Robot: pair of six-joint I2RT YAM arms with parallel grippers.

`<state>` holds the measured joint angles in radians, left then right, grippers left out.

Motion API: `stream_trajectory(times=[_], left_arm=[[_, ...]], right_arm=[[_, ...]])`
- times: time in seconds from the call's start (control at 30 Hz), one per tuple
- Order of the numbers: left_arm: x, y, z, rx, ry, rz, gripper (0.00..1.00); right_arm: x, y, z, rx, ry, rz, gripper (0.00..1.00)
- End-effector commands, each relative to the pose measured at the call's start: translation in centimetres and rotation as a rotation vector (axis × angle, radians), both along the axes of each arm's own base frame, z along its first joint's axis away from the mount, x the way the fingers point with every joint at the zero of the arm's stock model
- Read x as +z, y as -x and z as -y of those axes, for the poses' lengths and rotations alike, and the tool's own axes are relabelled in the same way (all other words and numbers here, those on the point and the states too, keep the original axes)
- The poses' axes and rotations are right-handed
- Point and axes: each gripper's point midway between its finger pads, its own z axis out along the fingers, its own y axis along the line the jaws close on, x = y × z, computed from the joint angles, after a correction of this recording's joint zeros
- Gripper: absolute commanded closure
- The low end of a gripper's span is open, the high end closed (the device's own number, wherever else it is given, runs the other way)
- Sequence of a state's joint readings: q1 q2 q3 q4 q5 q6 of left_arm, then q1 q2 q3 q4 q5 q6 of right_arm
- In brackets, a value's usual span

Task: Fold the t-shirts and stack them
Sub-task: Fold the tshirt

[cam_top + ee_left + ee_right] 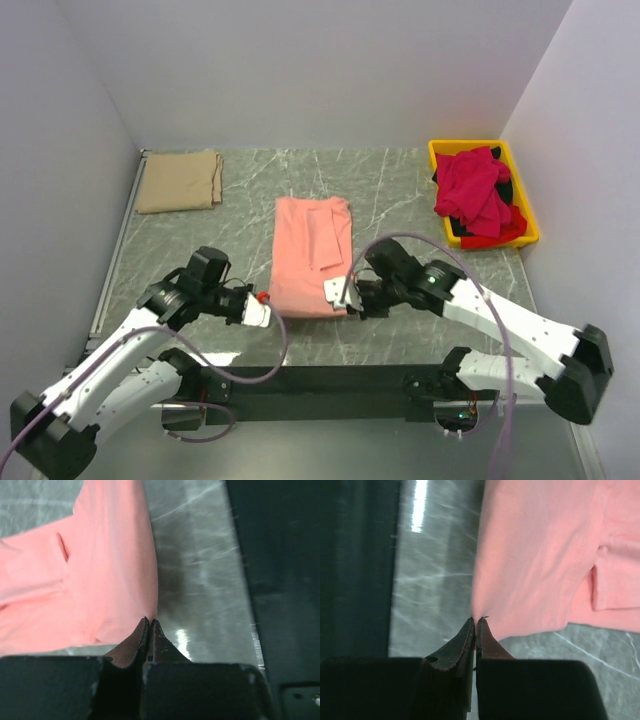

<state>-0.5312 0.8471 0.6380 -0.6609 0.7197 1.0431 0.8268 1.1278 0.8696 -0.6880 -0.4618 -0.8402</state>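
Note:
The pink t-shirt's edge needs to go to its far end next. My right gripper will lift the edge, swing outward over the t-shirt and lower it there.
A salmon-pink t-shirt, folded into a long strip, lies in the middle of the table. My left gripper is at its near left corner. In the left wrist view the jaws are pinched shut where the pink cloth comes to a point. My right gripper is at the near right corner, its jaws shut on the edge of the pink cloth in the same way. A tan-beige t-shirt lies folded at the back left. Crimson-red t-shirts are heaped in a bin.
The yellow plastic bin stands at the back right corner, close to the right wall. A dark rail runs along the table's near edge between the arm bases. Grey marbled tabletop shows around the pink shirt.

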Motion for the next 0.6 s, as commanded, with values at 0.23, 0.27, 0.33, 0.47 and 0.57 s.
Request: stream_trajectory(times=[0.23, 0.27, 0.33, 0.47, 0.57], left_arm=[[4.8, 6.6, -0.6, -0.054, 0.086, -0.151, 1.00], [5.1, 5.8, -0.7, -0.001, 0.081, -0.153, 1.00], [5.2, 5.4, -0.8, 0.010, 0.066, -0.148, 1.00], [7.4, 2.5, 0.0, 0.069, 0.097, -0.066, 1.00], [8.6, 0.5, 0.7, 0.076, 0.115, -0.052, 1.00]], right_arm=[[5.8, 5.8, 1.0, 0.056, -0.130, -0.022, 1.00], [6.5, 5.4, 0.6, 0.051, -0.139, -0.009, 1.00], [7.2, 4.1, 0.4, 0.028, -0.141, 0.039, 1.00], [7.3, 1.6, 0.5, -0.002, -0.136, 0.058, 1.00], [7.6, -0.7, 0.9, -0.019, -0.129, 0.061, 1.00]])
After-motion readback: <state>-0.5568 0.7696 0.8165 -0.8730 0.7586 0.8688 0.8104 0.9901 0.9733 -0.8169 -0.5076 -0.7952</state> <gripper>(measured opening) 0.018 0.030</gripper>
